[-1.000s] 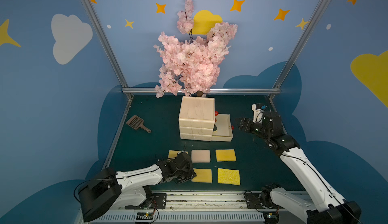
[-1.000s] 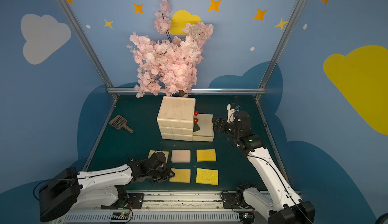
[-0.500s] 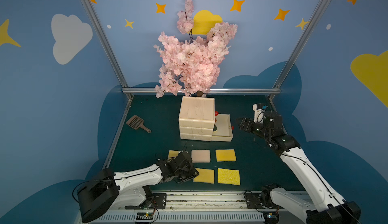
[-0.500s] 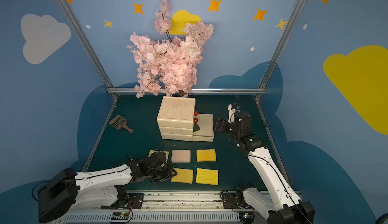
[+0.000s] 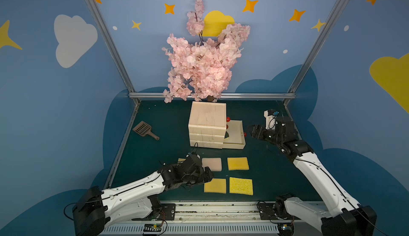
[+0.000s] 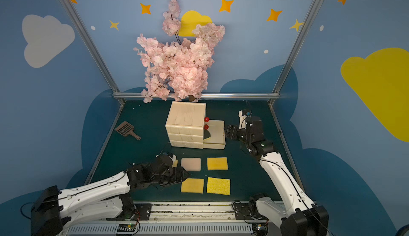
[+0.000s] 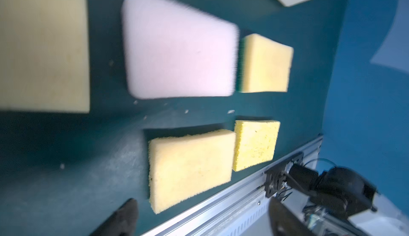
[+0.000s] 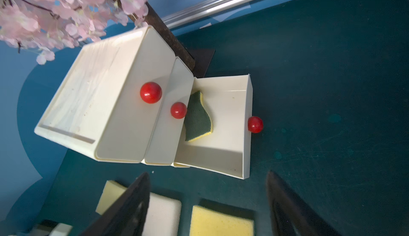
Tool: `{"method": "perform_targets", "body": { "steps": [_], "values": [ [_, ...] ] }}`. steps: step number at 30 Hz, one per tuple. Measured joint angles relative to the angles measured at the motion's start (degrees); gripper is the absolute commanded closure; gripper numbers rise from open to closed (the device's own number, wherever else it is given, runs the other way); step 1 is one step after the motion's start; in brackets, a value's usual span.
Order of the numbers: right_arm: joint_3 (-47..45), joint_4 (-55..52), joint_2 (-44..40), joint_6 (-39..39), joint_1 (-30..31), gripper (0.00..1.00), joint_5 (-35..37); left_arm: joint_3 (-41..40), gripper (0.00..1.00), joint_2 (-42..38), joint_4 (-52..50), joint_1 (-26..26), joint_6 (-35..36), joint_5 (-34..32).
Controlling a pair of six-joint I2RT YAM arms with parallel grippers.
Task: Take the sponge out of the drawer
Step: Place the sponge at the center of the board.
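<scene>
The near end of the sponge's yellow edge (image 6: 209, 138) (image 8: 210, 129) lies uncovered below my right gripper, so I should move the gripper toward the drawer unit and down onto that end.
The cream drawer unit (image 5: 207, 122) has its bottom drawer (image 5: 243, 136) pulled out to the right. Inside lies the sponge (image 8: 198, 117), green on top with a yellow edge, half under the drawer above; it also shows in both top views (image 5: 227, 135) (image 6: 207, 136). My right gripper (image 5: 252, 131) (image 8: 208, 201) hangs open just right of the drawer's red knob (image 8: 255, 124), holding nothing. At the front, my left gripper (image 5: 207, 177) (image 7: 203, 221) stands open beside a yellow sponge (image 5: 215, 185) lying on the mat, not touching it.
On the green mat in front of the unit lie a pink sponge (image 5: 212, 164), a yellow one (image 5: 238, 163) and a porous yellow one (image 5: 241, 186). A brown scoop (image 5: 145, 130) lies at the left. A pink blossom tree (image 5: 203, 64) stands behind the unit.
My left gripper has opened wide and let go of the front yellow sponge, which now rests on the mat. The right arm has barely moved.
</scene>
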Motion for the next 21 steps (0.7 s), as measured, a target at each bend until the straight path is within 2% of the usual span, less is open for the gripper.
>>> {"method": "perform_targets", "body": {
  "steps": [3, 7, 9, 14, 21],
  "values": [
    [0.1, -0.3, 3.4, -1.0, 0.0, 0.26, -1.5, 8.1, 0.0, -0.2, -4.9, 1.8, 6.8, -0.7],
    [1.7, -1.6, 8.9, -2.8, 0.0, 0.28, -3.3, 19.6, 0.0, 1.8, -10.6, 7.3, 16.8, 0.4],
    [3.0, -1.9, 11.8, -3.7, 0.1, 0.32, -4.6, 24.2, 0.0, 3.6, -12.9, 11.0, 21.4, 2.4],
    [6.6, -2.2, 19.5, -5.3, 1.4, 0.36, -6.3, 35.1, 0.01, 10.8, -17.7, 20.2, 31.7, 9.4],
    [15.3, -4.0, 32.2, -7.1, 3.7, 0.45, -7.7, 46.6, 0.0, 20.1, -20.5, 27.4, 41.9, 17.3]
  ]
}}
